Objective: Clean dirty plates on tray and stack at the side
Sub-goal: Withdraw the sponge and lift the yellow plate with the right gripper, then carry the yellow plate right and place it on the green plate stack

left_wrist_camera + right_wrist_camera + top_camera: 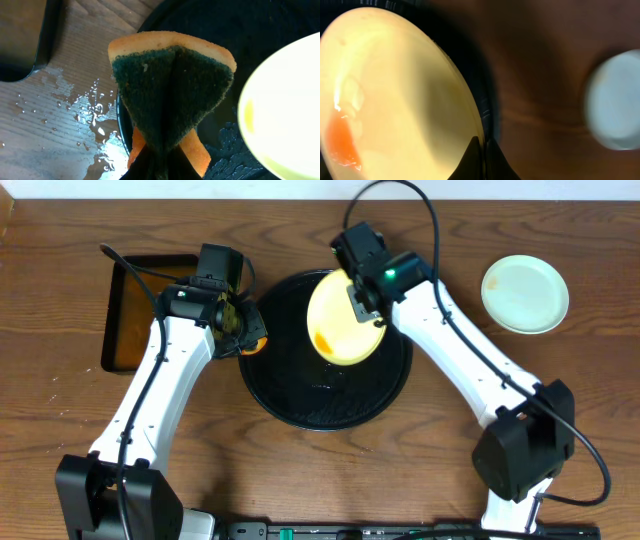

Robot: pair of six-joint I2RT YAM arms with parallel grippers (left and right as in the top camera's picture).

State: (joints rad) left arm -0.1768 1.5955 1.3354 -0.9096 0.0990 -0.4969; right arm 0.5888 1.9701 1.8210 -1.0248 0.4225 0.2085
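Observation:
My right gripper carries the yellow plate (pixel 340 320) over the pale mint-blue plate (pixel 525 293) below the gripper and to its right in the overhead view next, then lowers and releases it.
My right gripper (pixel 362 308) is shut on the rim of the pale yellow plate (pixel 340 320) and holds it tilted above the round black tray (pixel 300 395). The plate has an orange smear (pixel 322 340) near its lower left; it also shows in the right wrist view (pixel 342 142). My left gripper (pixel 240 330) is shut on an orange sponge with a dark green scrub side (pixel 170 95), at the tray's left rim, just left of the plate. A pale mint-blue plate (pixel 525 293) lies on the table at the far right. A third plate is out of view.
A small rectangular black tray with a brown inside (pixel 135 310) stands at the far left. Water drops lie on the wood (pixel 85 115) beside the round tray. The yellow plate's edge (pixel 280 110) fills the right of the left wrist view.

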